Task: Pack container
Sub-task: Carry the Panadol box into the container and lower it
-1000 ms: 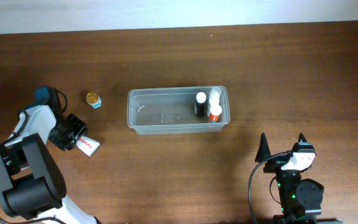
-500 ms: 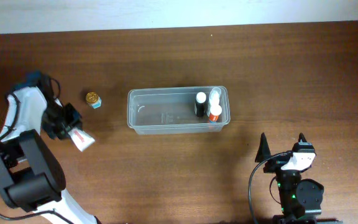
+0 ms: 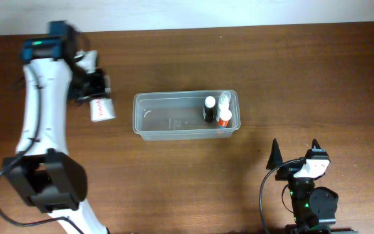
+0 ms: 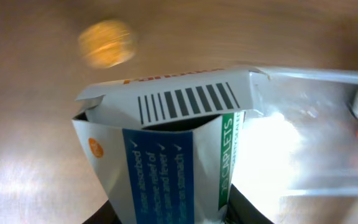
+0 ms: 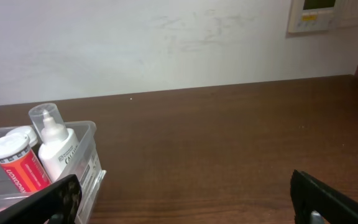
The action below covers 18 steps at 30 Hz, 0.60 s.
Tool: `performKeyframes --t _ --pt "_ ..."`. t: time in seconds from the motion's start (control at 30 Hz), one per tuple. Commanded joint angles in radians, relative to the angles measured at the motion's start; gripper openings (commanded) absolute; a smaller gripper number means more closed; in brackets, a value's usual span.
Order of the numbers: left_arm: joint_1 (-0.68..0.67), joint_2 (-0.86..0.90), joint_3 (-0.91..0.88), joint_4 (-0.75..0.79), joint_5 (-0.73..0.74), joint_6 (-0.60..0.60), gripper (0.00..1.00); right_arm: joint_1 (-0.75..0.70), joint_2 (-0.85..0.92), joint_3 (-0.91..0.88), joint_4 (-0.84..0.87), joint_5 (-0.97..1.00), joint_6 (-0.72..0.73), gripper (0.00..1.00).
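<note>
My left gripper will swing and turn over the part of the container's bottom that is free of bottles, to its right in the overhead view. Then it will lower and let go of the medicine box [image 3: 100, 109].
The clear plastic container [image 3: 174, 117] sits mid-table with three small bottles [image 3: 218, 109] at its right end. My left gripper [image 3: 96, 90] is shut on a white, blue and green medicine box [image 3: 100, 109] and holds it above the table, just left of the container. In the left wrist view the box [image 4: 166, 143] fills the middle, with the container's edge [image 4: 316, 124] to the right. My right gripper [image 3: 295, 155] is open and empty near the front right; its view shows the container's end [image 5: 89, 168] and two of the bottles [image 5: 55, 149].
A small gold-capped jar [image 4: 106, 43] lies on the table under my left arm; the arm hides it in the overhead view. The wooden table's far edge meets a white wall [image 5: 166, 43].
My left gripper has lifted the medicine box off the table and carried it back and to the right, toward the container's left end. The right arm has not moved.
</note>
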Motion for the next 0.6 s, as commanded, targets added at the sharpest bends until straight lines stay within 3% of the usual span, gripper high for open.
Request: performKeyframes --t 0.0,0.27,0.57 --pt "-0.118 -0.003 0.031 0.008 0.021 0.174 0.32 -0.006 -0.008 -0.005 -0.007 0.005 0.0 0.98" --pt "-0.392 -0.002 0.03 0.092 -0.209 0.386 0.32 -0.006 -0.008 -0.005 -0.007 0.005 0.0 0.98" --pt "-0.522 -0.002 0.027 0.115 -0.22 0.788 0.31 -0.006 -0.008 -0.005 -0.008 0.005 0.0 0.98"
